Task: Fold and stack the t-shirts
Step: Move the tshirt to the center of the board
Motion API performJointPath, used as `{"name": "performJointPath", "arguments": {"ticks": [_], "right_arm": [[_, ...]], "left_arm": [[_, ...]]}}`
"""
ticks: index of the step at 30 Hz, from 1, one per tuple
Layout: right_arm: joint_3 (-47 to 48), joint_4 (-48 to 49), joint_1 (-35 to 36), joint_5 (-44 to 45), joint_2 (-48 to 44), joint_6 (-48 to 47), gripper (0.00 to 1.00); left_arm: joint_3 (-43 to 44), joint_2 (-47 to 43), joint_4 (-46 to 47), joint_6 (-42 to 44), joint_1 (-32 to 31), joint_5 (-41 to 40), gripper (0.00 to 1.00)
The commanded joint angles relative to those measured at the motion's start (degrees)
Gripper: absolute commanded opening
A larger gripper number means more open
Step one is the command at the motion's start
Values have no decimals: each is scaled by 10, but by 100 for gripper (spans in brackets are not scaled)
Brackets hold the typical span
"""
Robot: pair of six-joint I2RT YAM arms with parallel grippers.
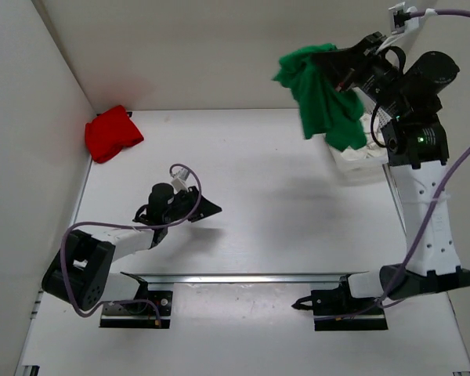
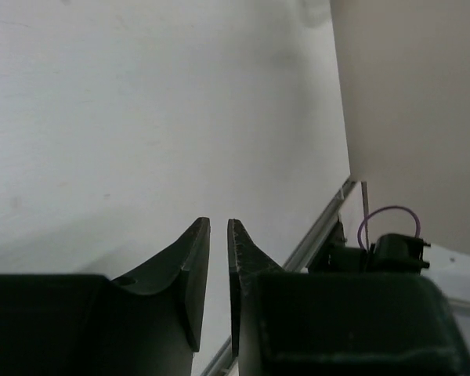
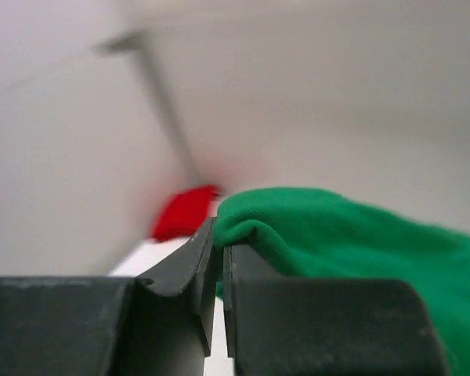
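Observation:
I should swing the green t-shirt [image 1: 321,98] in my right gripper back and down to the bare middle of the table next and let go of the t-shirt's fold, because that part of the table is empty.
A green t-shirt [image 1: 321,98] hangs in the air at the back right, bunched and drooping over the basket area. My right gripper [image 1: 341,74] is raised there and shut on a fold of it; in the right wrist view the green cloth [image 3: 337,235] is pinched between the fingers of that gripper [image 3: 219,235]. A red t-shirt [image 1: 112,133] [image 3: 184,211] lies folded in the back left corner of the table and shows blurred beyond the fingers. My left gripper [image 1: 207,207] is moving above the left-middle of the table. In its own view the left gripper [image 2: 218,223] shows a narrow gap with nothing in it.
A white mesh basket [image 1: 352,160] stands at the back right under the hanging shirt, against the right wall. Walls close the table on the left, back and right. A metal rail [image 1: 243,278] runs along the near edge by the arm bases.

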Motion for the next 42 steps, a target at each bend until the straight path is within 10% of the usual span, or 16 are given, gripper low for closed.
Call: {"name": "performJointPath", "arguments": {"ticks": [1,5,12,20,31,37,42], "right_arm": [[40,40,70,-74,-18,11,0],[-23,113,61,-141,-39,68,0],[-524,435,29,-153,-70,228,4],[-599,376,48,-90,16,193,50],[-839,191,145,172,-229,111,5],[-875,60,191,289,-374,111,50],[-880,38,176,273,-349,97,51]], "left_arm": [[7,-19,-28,-4,45,12,26],[-20,-65,-47,-11,110,1,29],[-73,-163,-85,-8,215,-2,32],[-51,-184,-173,61,188,-80,34],[-29,-237,-363,160,-79,-293,37],[-64,-295,-435,143,-112,-296,42],[-90,-324,-480,108,-169,-296,45]]}}
